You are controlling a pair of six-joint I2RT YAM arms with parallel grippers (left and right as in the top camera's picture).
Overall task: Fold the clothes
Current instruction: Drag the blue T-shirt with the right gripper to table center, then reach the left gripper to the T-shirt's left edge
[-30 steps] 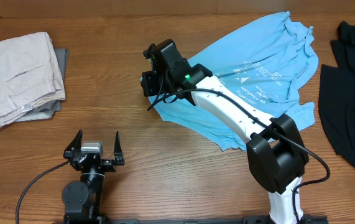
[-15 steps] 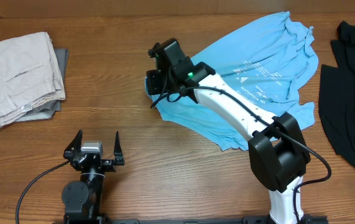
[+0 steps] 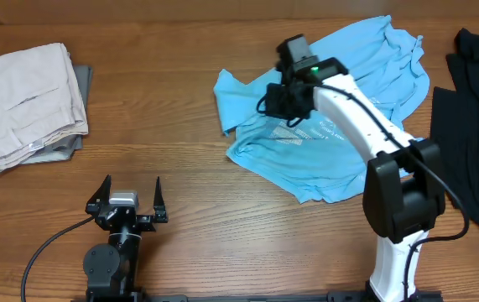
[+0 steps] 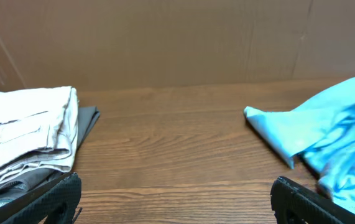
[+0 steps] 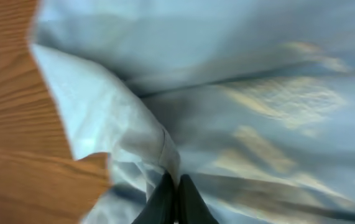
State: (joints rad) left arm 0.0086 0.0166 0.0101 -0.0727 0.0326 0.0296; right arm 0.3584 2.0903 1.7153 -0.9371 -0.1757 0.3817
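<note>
The fold's flap trails on the opposite side. My right gripper needs to ease the fold to the right in the overhead view, toward white print [image 5: 264, 149], and release it.
The light blue T-shirt [image 3: 365, 75] lies crumpled on the wooden table right of centre, with white print showing near my right arm. It also shows at the right of the left wrist view [image 4: 326, 137]. My right gripper [image 3: 279, 102] is over the shirt's middle left part, shut on a fold of the shirt [image 5: 165, 140], fingertips pinched together [image 5: 176, 186]. A flap of shirt [image 3: 231, 92] trails to the left of it. My left gripper [image 3: 128, 203] rests near the front edge, open and empty, its fingers wide apart [image 4: 177, 202].
Folded beige trousers on a grey garment [image 3: 25, 101] lie at the far left, also in the left wrist view [image 4: 22, 137]. A black garment [image 3: 474, 126] lies at the right edge. A cardboard wall [image 4: 165, 37] stands behind the table.
My right gripper has moved to the right and back over the shirt, pulling the shirt's left edge with it. The shirt's lower left part is now folded over. The left arm has not moved.
</note>
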